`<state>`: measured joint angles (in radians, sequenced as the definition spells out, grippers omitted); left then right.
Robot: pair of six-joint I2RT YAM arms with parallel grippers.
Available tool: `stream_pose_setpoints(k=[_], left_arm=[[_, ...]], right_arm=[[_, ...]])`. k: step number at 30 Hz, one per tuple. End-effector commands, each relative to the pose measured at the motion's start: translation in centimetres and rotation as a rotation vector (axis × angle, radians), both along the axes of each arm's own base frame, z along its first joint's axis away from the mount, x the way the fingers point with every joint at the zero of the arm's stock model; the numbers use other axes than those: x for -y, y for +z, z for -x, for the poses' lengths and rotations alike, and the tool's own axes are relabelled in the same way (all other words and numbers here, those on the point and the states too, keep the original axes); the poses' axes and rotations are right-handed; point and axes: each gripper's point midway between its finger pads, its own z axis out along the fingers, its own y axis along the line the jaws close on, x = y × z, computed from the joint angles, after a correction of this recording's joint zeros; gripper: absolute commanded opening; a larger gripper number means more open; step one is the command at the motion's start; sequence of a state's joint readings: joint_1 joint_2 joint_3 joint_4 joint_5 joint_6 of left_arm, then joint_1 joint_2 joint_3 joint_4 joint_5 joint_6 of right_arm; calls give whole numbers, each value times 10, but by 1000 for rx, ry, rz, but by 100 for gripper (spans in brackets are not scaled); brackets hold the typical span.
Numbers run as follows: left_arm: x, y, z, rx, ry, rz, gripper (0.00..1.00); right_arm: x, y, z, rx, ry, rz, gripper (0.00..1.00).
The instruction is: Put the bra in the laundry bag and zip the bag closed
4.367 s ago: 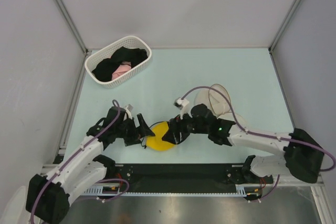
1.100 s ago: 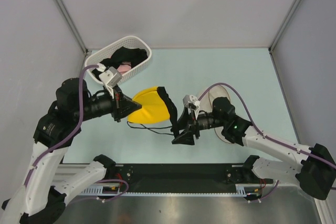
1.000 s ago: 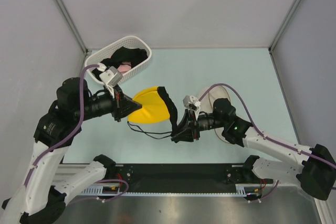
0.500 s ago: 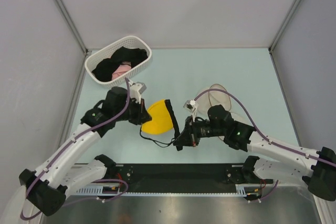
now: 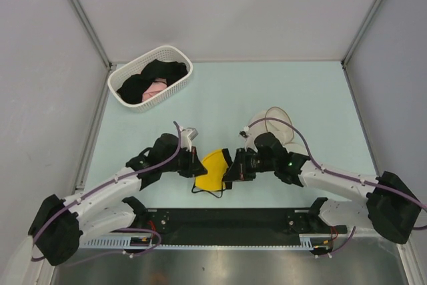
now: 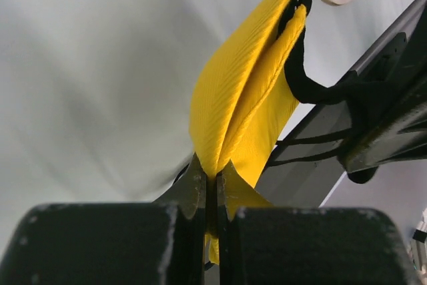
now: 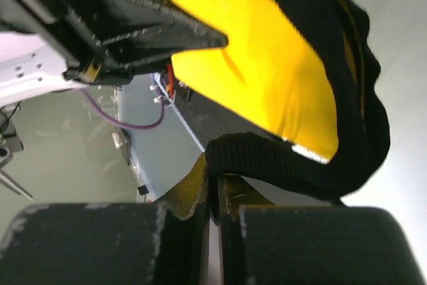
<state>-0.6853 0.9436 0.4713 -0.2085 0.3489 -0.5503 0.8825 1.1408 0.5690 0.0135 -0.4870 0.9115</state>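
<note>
My right gripper holds the bra's black band, so my left gripper should next lower the bra's yellow cup toward the tabletop by the base bar and release.
The yellow bra hangs folded between my two grippers near the table's front edge, a thin black strap trailing below it. My left gripper is shut on the yellow cup fabric, pinched between its fingers. From the right, my right gripper is shut on the bra's black band, with the yellow cup above it. The cream-white laundry bag lies behind the right arm, partly hidden by it.
A white slotted basket holding black and pink garments sits at the back left. The black base rail runs along the near edge just below the bra. Grey walls close the sides and back.
Both arms have come down and toward the front edge with the bra. It was spread high between them; now it hangs folded low. The right gripper has shut on the black band.
</note>
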Motion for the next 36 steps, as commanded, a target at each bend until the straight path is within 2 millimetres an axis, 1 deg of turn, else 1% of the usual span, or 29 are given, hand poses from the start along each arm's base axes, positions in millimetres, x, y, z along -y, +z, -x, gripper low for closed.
stream_pose_setpoints(k=[1,2,3,4,6,7,8,9,10,11,12,14,15,17,18,19,21,24,25,26,28,29,31,32,34,35,36], left_arm=[[24,12,-4,25,-65,104,0],[27,12,-3,28,-83,120,0],[28,7,-1,10,-92,116,0],[31,8,-4,21,-92,125,0],[33,1,-6,12,-100,113,0],[31,-3,-10,12,-80,93,0],[31,-10,-11,-18,-71,63,0],[31,-13,-13,-27,-70,48,0],[29,-21,-9,-65,-79,18,0],[30,-25,-12,-85,-78,0,0],[30,-28,-13,-95,-72,-15,0],[30,-30,-17,-105,-61,-36,0],[29,-34,-17,-111,-59,-50,0],[27,-36,-20,-115,-53,-78,0],[28,-37,-20,-121,-58,-86,0],[28,-36,-21,-123,-63,-89,0],[27,-39,-22,-126,-63,-106,1],[26,-42,-21,-147,-63,-124,9],[26,-45,-20,-157,-62,-131,12],[25,-46,-20,-163,-56,-133,18],[26,-47,-20,-170,-54,-134,25],[24,-48,-20,-173,-47,-138,32],[19,-50,-23,-170,-20,-159,40],[16,-48,-24,-169,-2,-163,48],[10,-46,-28,-168,30,-172,53],[8,-40,-30,-152,42,-164,57],[2,-39,-32,-152,64,-175,59]], right_arm=[[-18,20,-16,28,7,-79,9],[-22,15,-23,23,9,-69,9],[-24,9,-24,9,21,-62,10],[-25,7,-29,2,18,-61,10],[-31,-4,-36,-11,25,-59,13],[-33,-7,-38,-17,29,-60,13],[-33,-17,-45,-28,19,-48,13],[-35,-19,-50,-26,19,-45,14],[-35,-23,-54,-30,15,-39,15],[-35,-24,-60,-33,3,-42,16],[-36,-32,-62,-51,7,-36,17],[-35,-36,-69,-57,-8,-30,19],[-35,-43,-73,-60,-19,-12,22],[-35,-47,-77,-51,-25,6,26],[-36,-49,-79,-54,-23,8,30],[-38,-54,-79,-68,-18,17,32],[-39,-55,-78,-79,-7,17,37],[-39,-52,-75,-83,-5,11,42],[-39,-48,-74,-76,-1,4,43],[-39,-46,-73,-68,6,4,47],[-36,-46,-71,-64,-1,27,53],[-35,-42,-72,-46,0,25,56],[-31,-44,-73,-51,-7,37,58],[-30,-43,-73,-50,-7,36,59],[-30,-43,-72,-50,-2,36,60],[-30,-42,-72,-47,-1,31,61],[-31,-40,-72,-44,2,26,61]])
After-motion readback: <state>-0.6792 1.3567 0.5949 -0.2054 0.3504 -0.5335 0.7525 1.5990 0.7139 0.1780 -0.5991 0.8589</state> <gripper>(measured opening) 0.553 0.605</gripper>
